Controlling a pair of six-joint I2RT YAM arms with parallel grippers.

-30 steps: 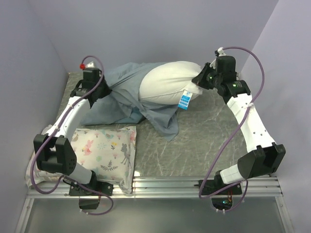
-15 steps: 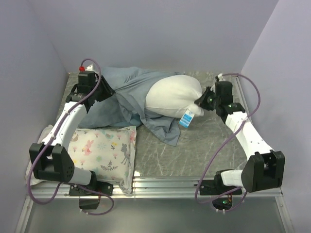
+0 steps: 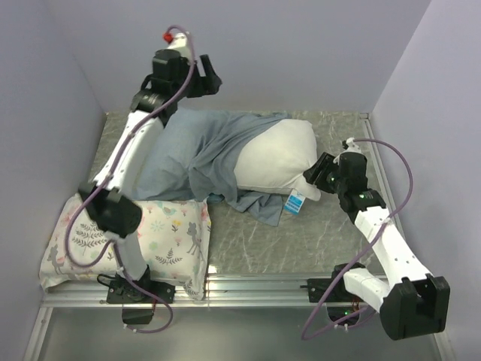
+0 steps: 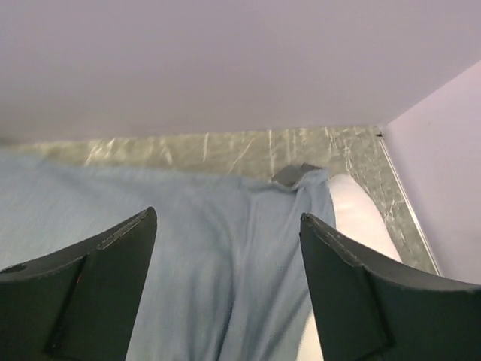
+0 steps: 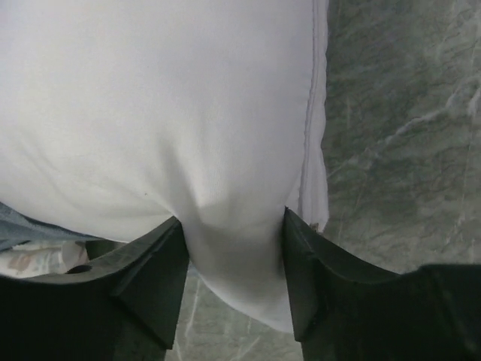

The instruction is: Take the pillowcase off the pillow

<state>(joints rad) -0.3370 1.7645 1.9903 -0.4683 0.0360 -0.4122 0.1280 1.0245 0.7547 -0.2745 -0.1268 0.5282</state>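
I need to lower my left gripper to the fold near the cloth's back edge (image 3: 264,121) (image 4: 292,190) first, to get to the pillowcase.
The pillowcase (image 3: 184,154) lies bunched at the back left of the table, its slate blue-grey side showing, and it covers the left end of the white pillow (image 3: 274,154). The pillow's blue tag (image 3: 295,201) hangs at its near right corner. My left gripper (image 3: 212,80) is raised high by the back wall, open and empty, with the pillowcase (image 4: 210,248) and a bit of the pillow (image 4: 357,218) far below it. My right gripper (image 5: 234,226) is low at the pillow's right corner. Its jaws are spread, and the pillow's (image 5: 165,98) corner bulges between them.
A smaller floral deer-print pillow (image 3: 150,233) lies at the front left, over the table's near edge. The grey marbled tabletop (image 3: 301,241) shows at the front right. Lilac walls close in the back and both sides.
My left gripper let go of the pillowcase, opened and rose to the back wall. My right gripper widened on the pillow's corner and drew back toward me. Pillow and case settled on the table.
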